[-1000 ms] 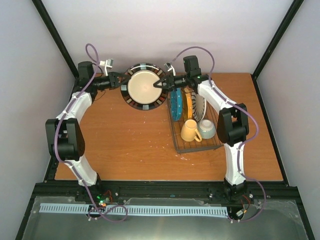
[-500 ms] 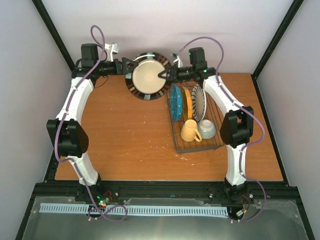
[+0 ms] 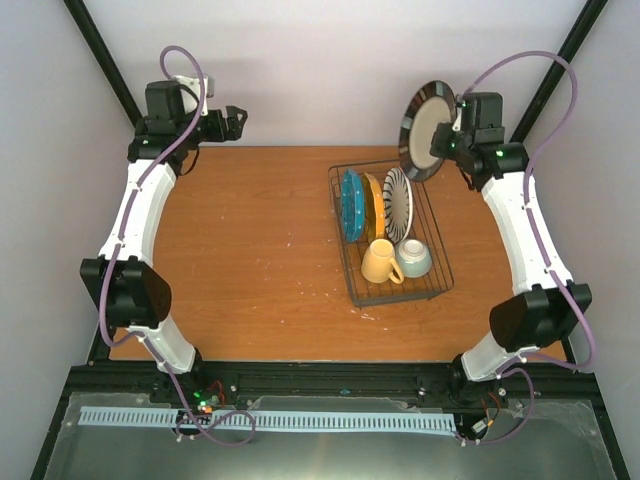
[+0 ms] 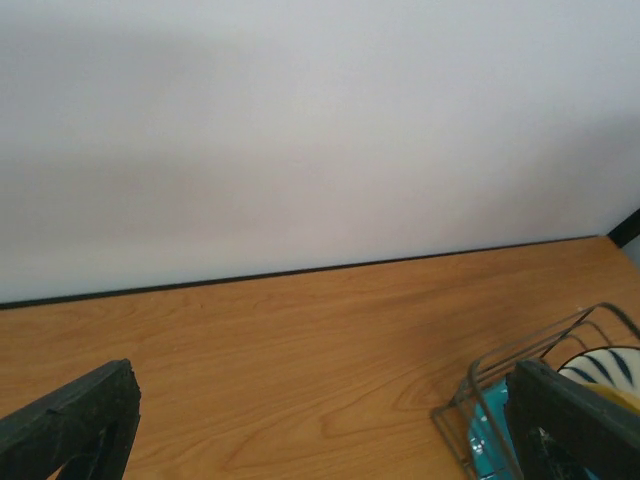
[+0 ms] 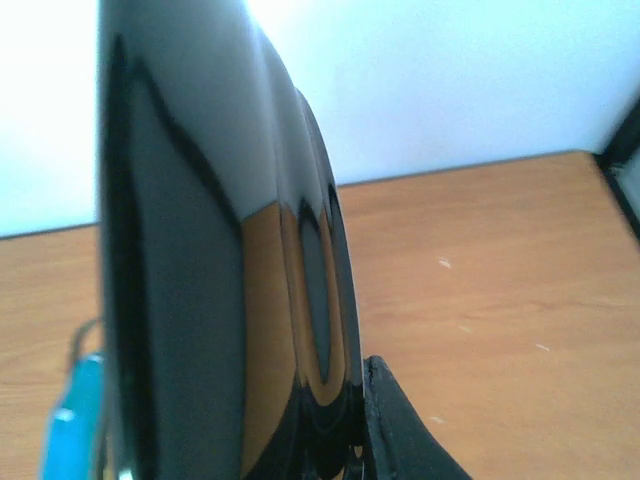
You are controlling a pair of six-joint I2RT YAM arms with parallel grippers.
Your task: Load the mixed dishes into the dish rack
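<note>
The rack's gap [image 3: 422, 212] next to the striped plate is empty, so the right gripper will next move back and down and bring the beige plate [image 3: 424, 130] into that gap to let it go.
The dark-rimmed beige plate [image 3: 424, 130] is held on edge in the air above the back right corner of the dish rack [image 3: 400, 298], with my right gripper [image 3: 447, 142] shut on its rim. In the right wrist view the plate's glossy dark underside [image 5: 200, 300] fills the left half, with one finger [image 5: 400, 430] pressed against it. The rack holds a teal plate [image 3: 350, 205], an orange plate [image 3: 374, 205] and a striped plate [image 3: 398, 205] upright, plus a yellow mug [image 3: 380, 262] and a green bowl [image 3: 414, 258]. My left gripper [image 3: 232, 120] stands open and empty at the back left.
The left wrist view shows bare wood between its fingers [image 4: 70, 425], the white back wall, and the rack's corner [image 4: 480, 385] with the teal plate [image 4: 485, 430] at the right. Black frame posts stand at both back corners.
The left gripper opened, let go of the beige plate and drew back to the left. The right arm carried the plate right and up, from the table's back middle to above the rack's back right.
</note>
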